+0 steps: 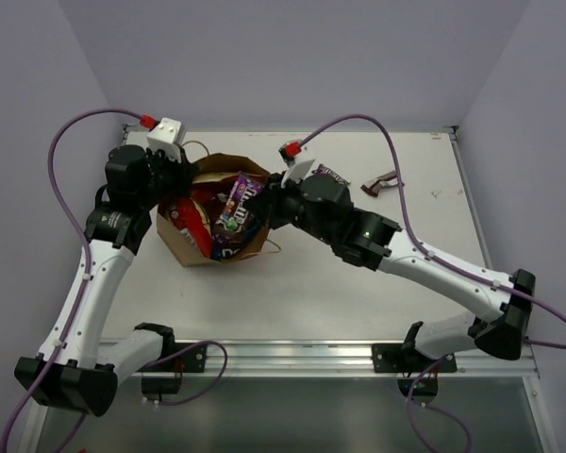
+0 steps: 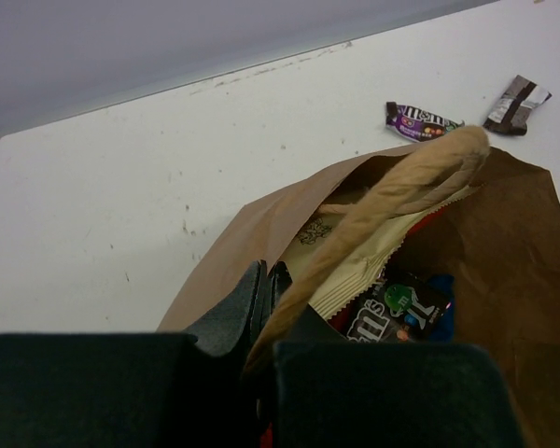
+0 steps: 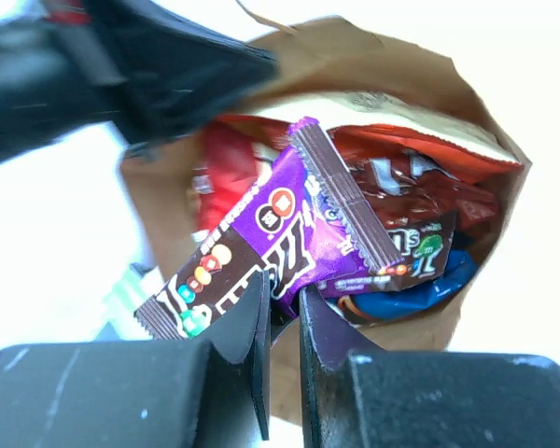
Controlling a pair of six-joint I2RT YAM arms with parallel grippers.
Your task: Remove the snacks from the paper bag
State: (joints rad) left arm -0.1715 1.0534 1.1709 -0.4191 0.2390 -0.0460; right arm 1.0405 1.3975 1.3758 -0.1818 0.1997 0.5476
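Note:
My right gripper draws away from the bag's opening next. It then comes down to the table (image 1: 355, 183) beside the small purple packet, where snacks already out lie.
The brown paper bag (image 1: 191, 247) stands upright, mouth facing up. My left gripper (image 1: 183, 176) is shut on the bag's rim by the twisted handle (image 2: 420, 177); in the left wrist view (image 2: 266, 280) the fingers pinch the paper wall (image 2: 261, 233). My right gripper (image 1: 272, 204) is at the bag's mouth, shut on a purple M&M's packet (image 3: 261, 233), also in the top view (image 1: 238, 208). Inside the bag (image 3: 467, 121) lie red chip bags (image 3: 411, 177), a dark M&M's pack (image 3: 427, 250) and a blue bag (image 3: 429, 291).
Two small candy packets lie on the white table (image 1: 292, 293) behind the right arm: a purple one (image 1: 333, 173) and a dark brown one (image 1: 379, 183). They also show in the left wrist view, purple (image 2: 420, 119) and brown (image 2: 516, 101). Walls close the back and sides.

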